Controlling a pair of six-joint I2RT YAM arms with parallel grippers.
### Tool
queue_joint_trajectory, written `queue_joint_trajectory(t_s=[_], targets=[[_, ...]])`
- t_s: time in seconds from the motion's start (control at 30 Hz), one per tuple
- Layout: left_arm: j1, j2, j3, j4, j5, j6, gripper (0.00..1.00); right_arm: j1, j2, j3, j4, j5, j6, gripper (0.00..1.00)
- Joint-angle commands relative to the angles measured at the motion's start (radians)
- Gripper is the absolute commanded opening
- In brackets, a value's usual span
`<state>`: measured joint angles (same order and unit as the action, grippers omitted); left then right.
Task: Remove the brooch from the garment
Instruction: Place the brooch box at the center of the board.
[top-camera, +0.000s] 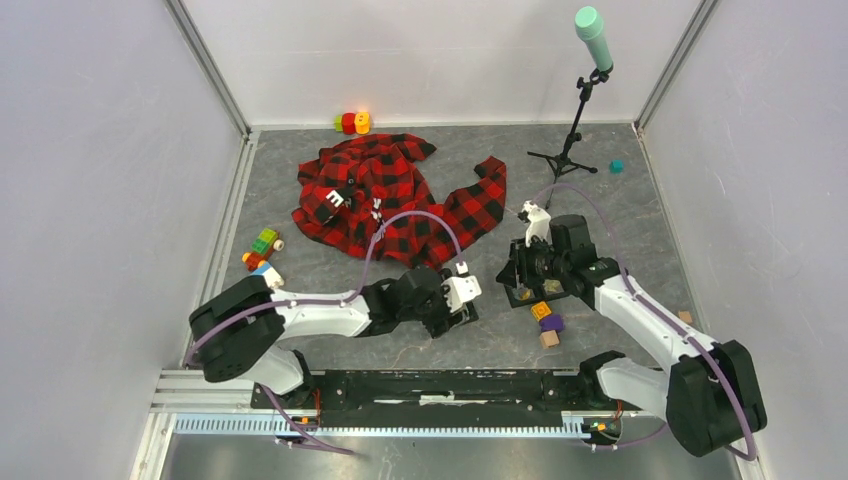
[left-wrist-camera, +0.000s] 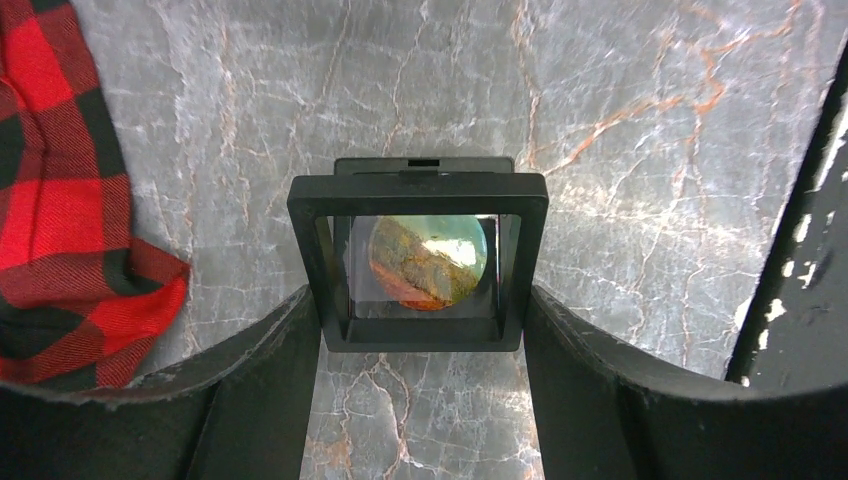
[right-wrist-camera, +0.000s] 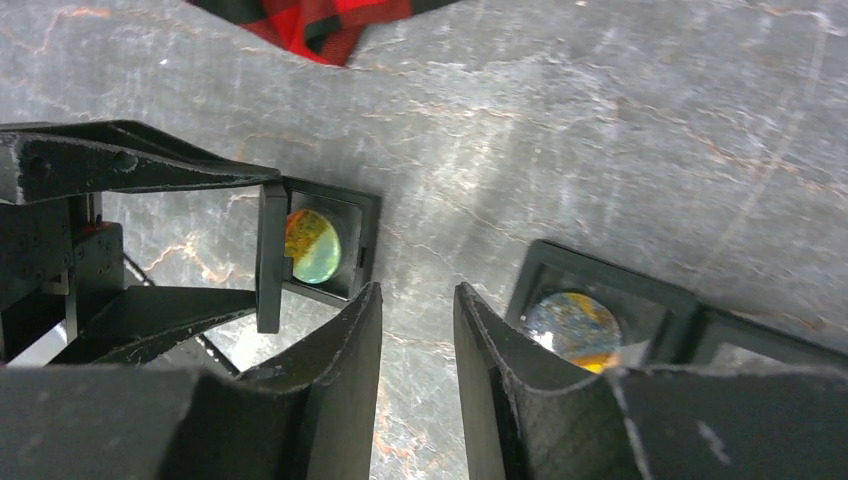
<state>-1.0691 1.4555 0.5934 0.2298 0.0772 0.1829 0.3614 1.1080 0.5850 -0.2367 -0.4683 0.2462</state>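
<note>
I will first move my left gripper slightly outward, then bring the held case down to release it on empty table beside the second black frame case.
The red-and-black check garment (top-camera: 390, 195) lies crumpled at the back middle of the table, with a white letter patch (top-camera: 335, 198) and a small pale item (top-camera: 377, 210) on it. Its edge also shows in the left wrist view (left-wrist-camera: 60, 200) and the right wrist view (right-wrist-camera: 310, 20). My left gripper (top-camera: 465, 300) (left-wrist-camera: 420, 300) is shut on a black square frame case (left-wrist-camera: 418, 262) holding a round, multicoloured disc (left-wrist-camera: 428, 262), just above the table. The case also shows in the right wrist view (right-wrist-camera: 318, 245). My right gripper (top-camera: 520, 275) (right-wrist-camera: 417, 292) is open a little and empty, close beside it.
A second black frame case with a round disc (right-wrist-camera: 590, 320) lies right of my right gripper. Toy blocks sit at front right (top-camera: 547, 320), at left (top-camera: 262, 250) and at the back (top-camera: 352, 122). A microphone stand (top-camera: 575, 120) stands back right.
</note>
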Motion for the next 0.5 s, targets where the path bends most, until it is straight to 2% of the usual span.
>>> queue_joint_trajectory(t_s=[0.0,0.23,0.37,0.47], targets=[[-0.007,0.077,0.106,-0.205,-0.031,-0.015,0.60,-0.040,-0.049,-0.001,-0.022,0.088,0.004,0.37],[-0.007,0.208,0.242,-0.315,-0.056,0.000,0.60,-0.079,-0.212,-0.008,-0.014,0.194,-0.001,0.39],[-0.006,0.269,0.315,-0.365,-0.053,0.008,0.61,-0.091,-0.232,0.004,-0.032,0.213,-0.004,0.39],[-0.006,0.333,0.403,-0.440,-0.110,-0.004,0.61,-0.099,-0.248,-0.005,-0.021,0.222,0.005,0.39]])
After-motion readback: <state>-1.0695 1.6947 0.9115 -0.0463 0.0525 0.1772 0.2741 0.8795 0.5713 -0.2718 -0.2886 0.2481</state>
